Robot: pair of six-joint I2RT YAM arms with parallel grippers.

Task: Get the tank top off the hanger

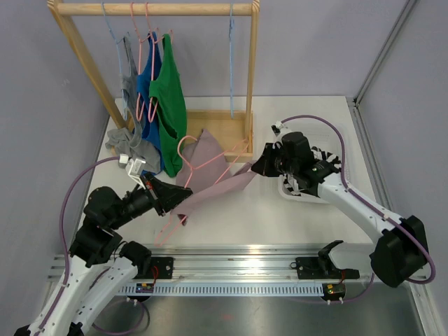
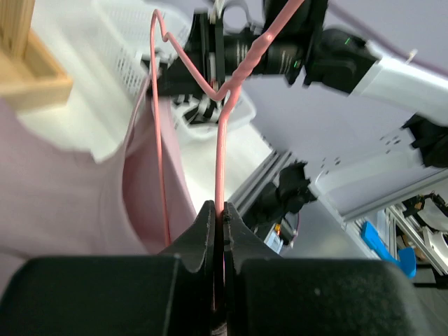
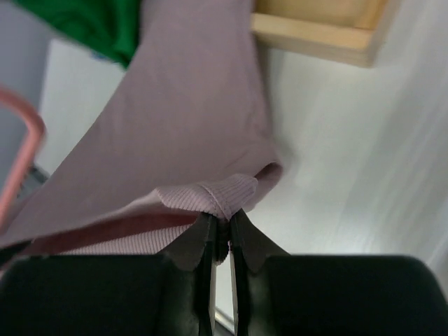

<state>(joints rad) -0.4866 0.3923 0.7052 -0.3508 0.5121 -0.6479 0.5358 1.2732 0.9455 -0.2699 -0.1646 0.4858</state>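
Note:
The hanger still runs inside the tank top. I need to pull the tank top's ribbed edge off the hanger's pink wire with my right gripper next, then move it back over the bare tabletop and release it.
A mauve tank top hangs on a pink wire hanger, stretched low over the table between my two grippers. My left gripper is shut on the hanger's wire; the left wrist view shows the wire pinched between the jaws of that gripper, with the top to its left. My right gripper is shut on the top's ribbed edge, and the jaws of the right gripper are closed on the cloth. A bit of the hanger shows at the left.
A wooden clothes rack stands at the back left with grey, blue and green tops on hangers. Its base frame lies behind the mauve top. A white basket sits under my right arm.

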